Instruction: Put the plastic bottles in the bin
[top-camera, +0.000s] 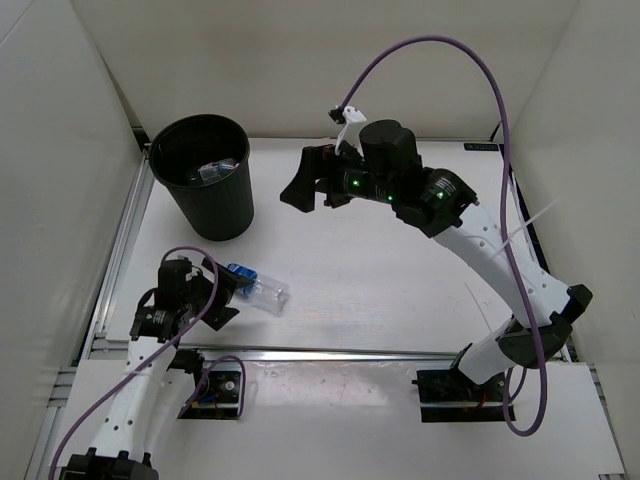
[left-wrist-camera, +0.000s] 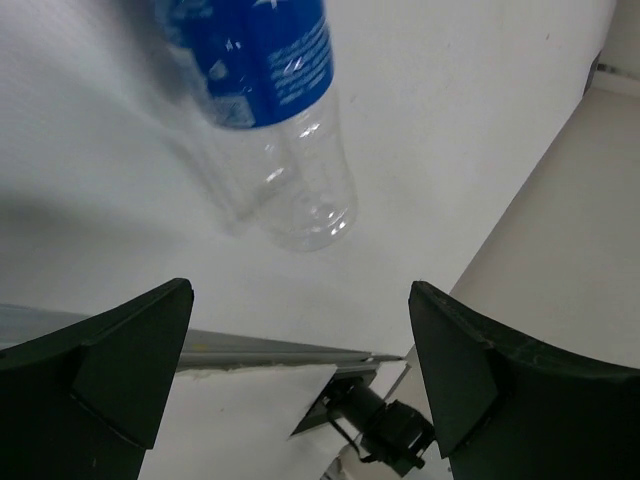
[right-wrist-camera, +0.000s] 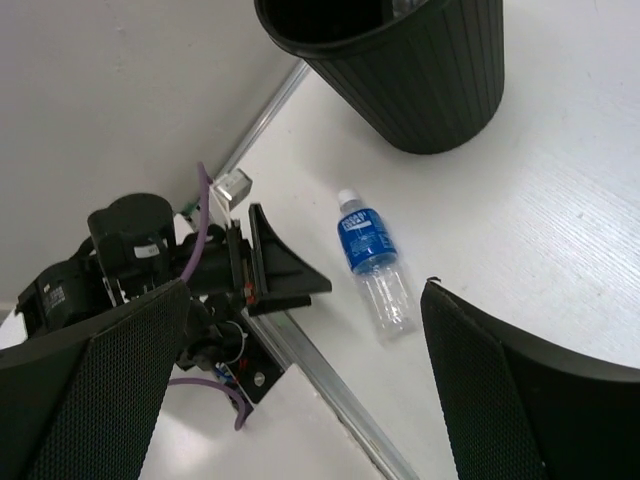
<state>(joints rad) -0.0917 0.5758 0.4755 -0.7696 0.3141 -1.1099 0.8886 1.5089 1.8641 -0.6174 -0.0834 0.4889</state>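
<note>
My left gripper is open and will next move down and outward, so its fingers go around the bottle's blue label (top-camera: 242, 274). This bottle is still lying on the tabletop outside the bin (top-camera: 205, 200).
One clear plastic bottle with a blue label (top-camera: 260, 286) lies on its side on the white table, cap toward my left gripper. It also shows in the left wrist view (left-wrist-camera: 275, 120) and the right wrist view (right-wrist-camera: 375, 265). My left gripper (top-camera: 228, 293) is open and empty, just left of the bottle's cap end, with the bottle beyond its fingertips (left-wrist-camera: 120, 370). The black bin (top-camera: 205, 200) stands upright at the back left and holds at least one labelled bottle (top-camera: 215, 172). My right gripper (top-camera: 312, 198) is open and empty, high above the table, right of the bin.
An aluminium rail (top-camera: 330, 352) runs along the table's near edge, and another along the left side (top-camera: 120, 240). White walls enclose the table on three sides. The left arm's base mount (right-wrist-camera: 235, 365) sits below the rail.
</note>
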